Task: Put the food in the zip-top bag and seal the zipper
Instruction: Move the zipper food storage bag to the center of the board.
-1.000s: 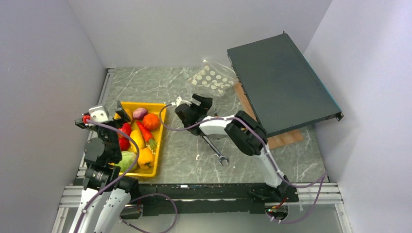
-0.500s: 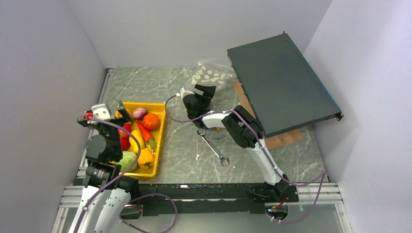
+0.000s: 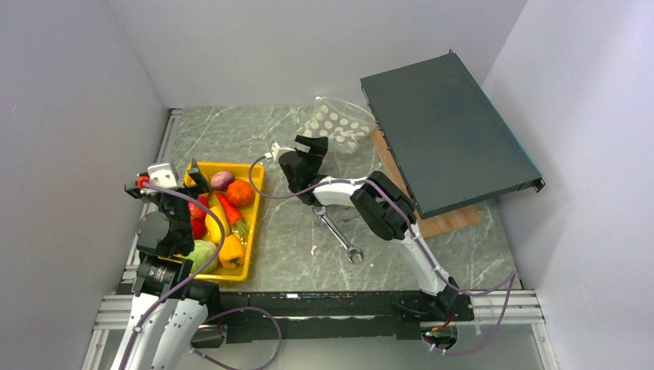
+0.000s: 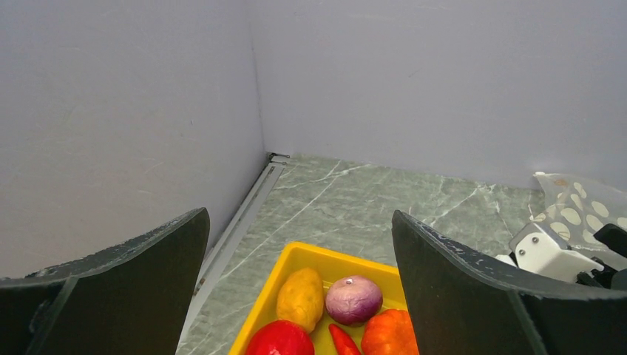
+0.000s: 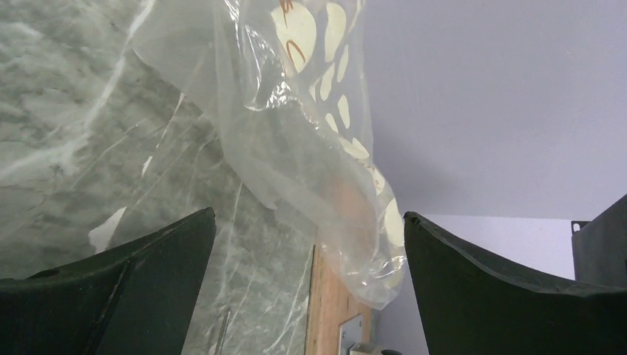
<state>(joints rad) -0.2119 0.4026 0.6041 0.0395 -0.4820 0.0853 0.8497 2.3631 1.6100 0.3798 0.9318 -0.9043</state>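
The bag's near edge (image 3: 346, 149) (image 5: 313, 222) is still just beyond the fingers of my right gripper, so the gripper will next slide outward and toward the dark case to bring its open fingers around that edge.
The food (image 3: 220, 216) lies in a yellow tray (image 3: 258, 193) at the left: orange, purple, red, yellow and green pieces. In the left wrist view a purple piece (image 4: 353, 299) and a yellow piece (image 4: 301, 298) lie at the tray's far end. My left gripper (image 3: 173, 176) is open and empty above that end, also shown in its own view (image 4: 299, 213). The zip-top bag (image 3: 333, 127), clear with white dots, lies crumpled at the back. My right gripper (image 3: 308, 146) is open just in front of it, the bag (image 5: 296, 126) lying on the table beyond its jaws, untouched. The zipper is not distinguishable.
A steel wrench (image 3: 338, 233) lies mid-table. A large dark flat case (image 3: 443, 131) leans over the back right, above a wooden board (image 3: 455, 220). Grey walls close in the left, back and right sides.
My right gripper has moved toward the back of the table, up to the bag, then slightly left. The left arm has barely moved.
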